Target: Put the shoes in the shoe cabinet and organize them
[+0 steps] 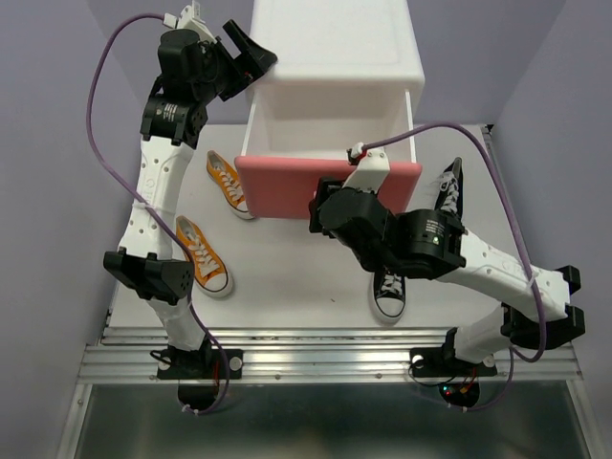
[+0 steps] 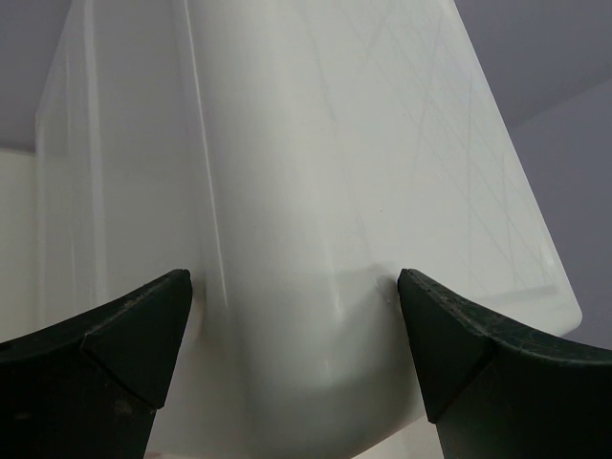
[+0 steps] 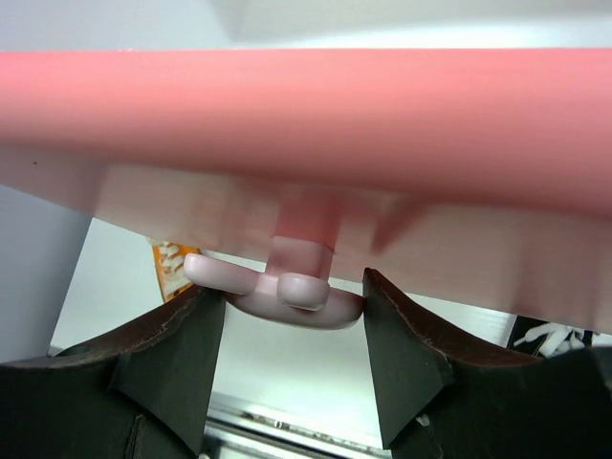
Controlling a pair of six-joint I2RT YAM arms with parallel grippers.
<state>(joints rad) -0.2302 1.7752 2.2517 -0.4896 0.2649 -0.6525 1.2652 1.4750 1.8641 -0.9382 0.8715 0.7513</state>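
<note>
Next, my right gripper pulls the pink knob (image 3: 287,292) farther back toward my base, then opens, since the drawer (image 1: 287,186) can still come out farther.
The white shoe cabinet (image 1: 335,48) stands at the back, its darker pink upper drawer (image 1: 287,186) pulled out toward me. My right gripper (image 1: 320,206) is shut on the drawer's bunny knob (image 3: 287,292), with the fingers (image 3: 182,335) pressed against both sides of it. My left gripper (image 1: 258,62) is open at the cabinet's upper left corner (image 2: 316,191). Two orange shoes (image 1: 228,182) (image 1: 201,253) lie left of the drawer. One black shoe (image 1: 390,292) lies under my right arm, and the other (image 1: 449,196) lies right of the drawer.
The lower drawer is hidden under the open one. Grey walls close in on both sides. A metal rail (image 1: 325,359) runs along the table's near edge. One orange shoe (image 3: 170,268) shows past the knob in the right wrist view.
</note>
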